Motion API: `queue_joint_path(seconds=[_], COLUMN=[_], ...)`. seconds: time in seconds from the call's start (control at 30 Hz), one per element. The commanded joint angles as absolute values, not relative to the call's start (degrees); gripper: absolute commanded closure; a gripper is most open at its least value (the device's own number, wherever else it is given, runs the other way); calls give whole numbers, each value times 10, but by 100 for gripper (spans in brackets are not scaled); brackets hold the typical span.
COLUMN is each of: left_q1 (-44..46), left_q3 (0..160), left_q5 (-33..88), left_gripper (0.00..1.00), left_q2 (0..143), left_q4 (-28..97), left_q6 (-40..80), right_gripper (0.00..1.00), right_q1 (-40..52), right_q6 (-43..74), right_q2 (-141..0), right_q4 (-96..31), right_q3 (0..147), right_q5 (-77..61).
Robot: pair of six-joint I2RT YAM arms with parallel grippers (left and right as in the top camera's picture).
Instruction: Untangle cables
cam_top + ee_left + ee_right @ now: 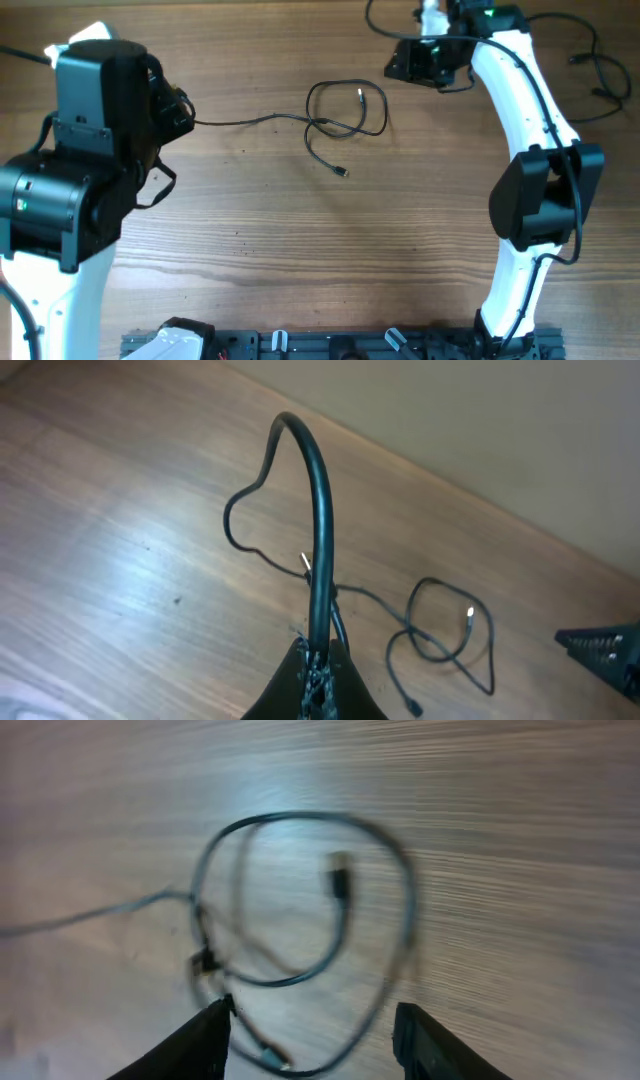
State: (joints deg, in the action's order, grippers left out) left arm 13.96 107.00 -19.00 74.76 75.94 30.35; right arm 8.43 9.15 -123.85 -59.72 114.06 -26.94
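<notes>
Next, my left gripper comes down toward the loops and opens there. Bare wood lies beside the loops while I hold the black cable raised.
The cables (345, 112) lie on the wooden table as thin black loops with small plugs, right of center at the back. One strand runs left from the loops toward my left gripper (180, 108). In the left wrist view my left gripper (322, 660) is shut on a black cable (320, 520) that arches up from its jaws; the loops (450, 635) lie beyond it. My right gripper (420, 62) is above the table just right of the loops. In the right wrist view its fingers (312, 1025) are half open and empty above the loops (300, 900).
Thicker black wires (600, 70) trail at the back right near the right gripper. A black rail with fittings (330, 345) runs along the front edge. A pale wall or surface (500, 420) lies past the table's far edge.
</notes>
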Motion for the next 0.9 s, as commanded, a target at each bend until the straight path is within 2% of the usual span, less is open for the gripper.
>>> queue_joint_path(seconds=[0.0,0.13,0.23,0.37,0.47,0.53,0.6,0.63,0.67,0.87], left_q1=[135,135,135,136,149,165,180,186,191,181], left_q3=[1075,1075,1075,1075,1072,1059,1045,1040,1040,1048], left_q5=[-175,-117,28,160,176,176,175,175,175,175], left_gripper=[96,96,96,95,91,64,30,7,0,0], left_q2=[769,796,818,854,894,915,934,942,951,946], left_q4=[779,810,823,873,911,914,911,909,908,847], left_q6=[302,287,193,120,119,119,118,111,108,116], right_gripper=[42,39,37,37,37,37,37,37,37,36], right_q1=[125,181,209,198,169,151,138,134,132,136], right_q6=[17,15,37,106,127,126,126,124,121,121], right_q2=[-1232,-1232,-1232,-1232,-1232,-1232,-1231,-1231,-1231,-1231], right_q4=[-587,-563,-528,-496,-486,-488,-491,-493,-497,-504], right_q3=[1138,1138,1138,1138,1139,1140,1140,1140,1140,1140], right_q5=[-366,-374,-354,-344,-347,-355,-363,-363,-363,-359])
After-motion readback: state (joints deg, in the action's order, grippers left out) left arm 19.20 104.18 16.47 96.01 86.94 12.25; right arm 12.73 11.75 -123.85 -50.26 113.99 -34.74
